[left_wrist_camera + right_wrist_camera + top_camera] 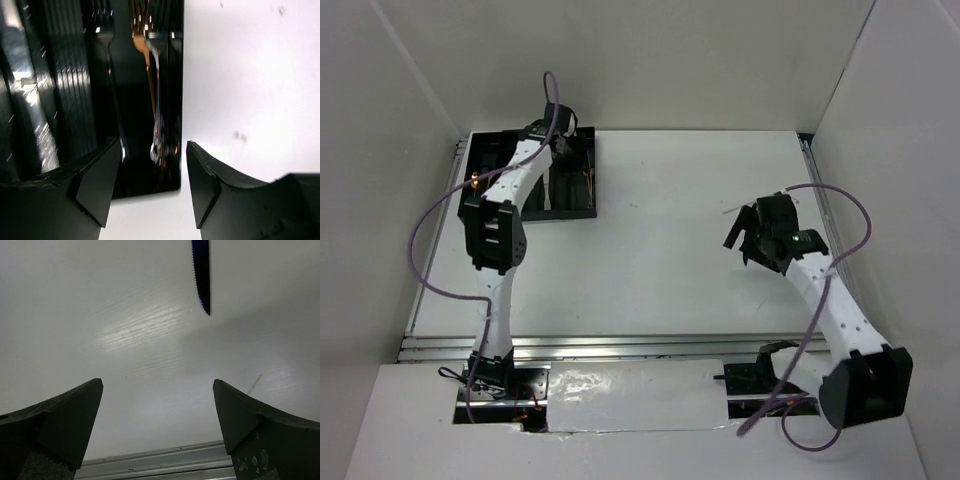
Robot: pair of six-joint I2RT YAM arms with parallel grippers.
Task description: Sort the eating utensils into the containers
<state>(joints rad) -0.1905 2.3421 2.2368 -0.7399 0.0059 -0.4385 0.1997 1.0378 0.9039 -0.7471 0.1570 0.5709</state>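
Observation:
My right gripper reaches outward next, turns to match the slant of the pale stick's loose end (726,211) and goes down around it. That end lies outward and below.
The black cutlery tray (575,205) lies at the far left of the table. In the left wrist view its right-hand slots hold a black fork (107,40), a copper fork (142,47) and a silver utensil (158,115), all lying lengthwise. My left gripper (154,145) hangs open over the tray's end (145,180), and the silver utensil's handle end lies in the slot below the gap, not gripped. My left gripper (557,122) sits over the tray's far edge. My right gripper (158,382) is wide open and empty above bare table. A dark serrated knife tip (201,275) lies ahead of it.
White walls close in the table on three sides. A thin pale stick (738,207) lies just beyond my right gripper (745,240). A metal rail (620,345) runs along the table's near edge. Purple cables loop off both arms.

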